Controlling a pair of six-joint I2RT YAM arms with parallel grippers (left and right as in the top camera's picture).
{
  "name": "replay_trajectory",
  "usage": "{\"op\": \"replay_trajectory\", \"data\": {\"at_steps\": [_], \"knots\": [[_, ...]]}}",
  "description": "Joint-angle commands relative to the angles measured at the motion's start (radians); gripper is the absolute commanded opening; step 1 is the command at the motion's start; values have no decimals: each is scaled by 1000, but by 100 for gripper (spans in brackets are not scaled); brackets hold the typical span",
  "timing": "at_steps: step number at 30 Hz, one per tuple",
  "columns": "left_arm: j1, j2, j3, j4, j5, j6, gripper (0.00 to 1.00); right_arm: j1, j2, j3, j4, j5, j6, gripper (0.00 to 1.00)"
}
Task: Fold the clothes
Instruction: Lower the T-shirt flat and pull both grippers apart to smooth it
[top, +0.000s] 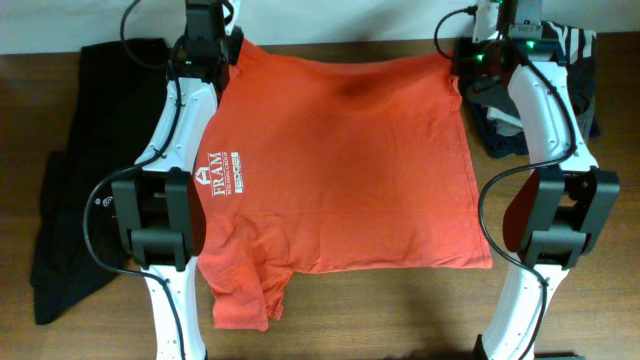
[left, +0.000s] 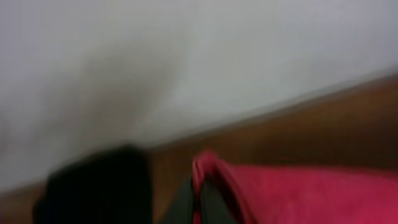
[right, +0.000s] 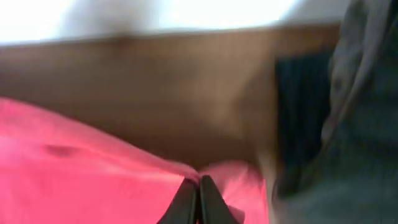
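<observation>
The held far corner will go over onto the shirt (left: 298, 193) next: my right gripper will come back and down, lay the corner there and then open.
The red-orange T-shirt (top: 340, 160) lies spread on the brown table, white lettering on its left part, one sleeve hanging toward the front left. My left gripper (top: 232, 48) is at the shirt's far left corner and is shut on its edge; in the left wrist view the fingers (left: 198, 198) pinch a raised fold of the shirt (left: 298, 193). My right gripper (top: 462, 62) is at the far right corner, shut on the shirt's edge; the right wrist view shows the closed fingers (right: 199, 186) gripping the shirt cloth (right: 87, 168).
A long black garment (top: 85, 150) lies at the left of the table, close to the left arm. A dark and grey folded stack (top: 545, 90) sits at the far right, beside the right arm. A pale wall runs behind the table.
</observation>
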Motion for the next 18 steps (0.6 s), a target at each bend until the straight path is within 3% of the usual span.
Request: {"op": "replay_trajectory", "data": {"at_steps": [1,8,18], "knots": [[5,-8,5,-132,-38,8,0,-2,2,2,-73,18,0,4],[4,-63,5,-404,-38,8,0,-14,0,2,-243,17,0,4],[2,-169,5,-674,32,7,0,-55,-45,4,-433,11,0,4]]}}
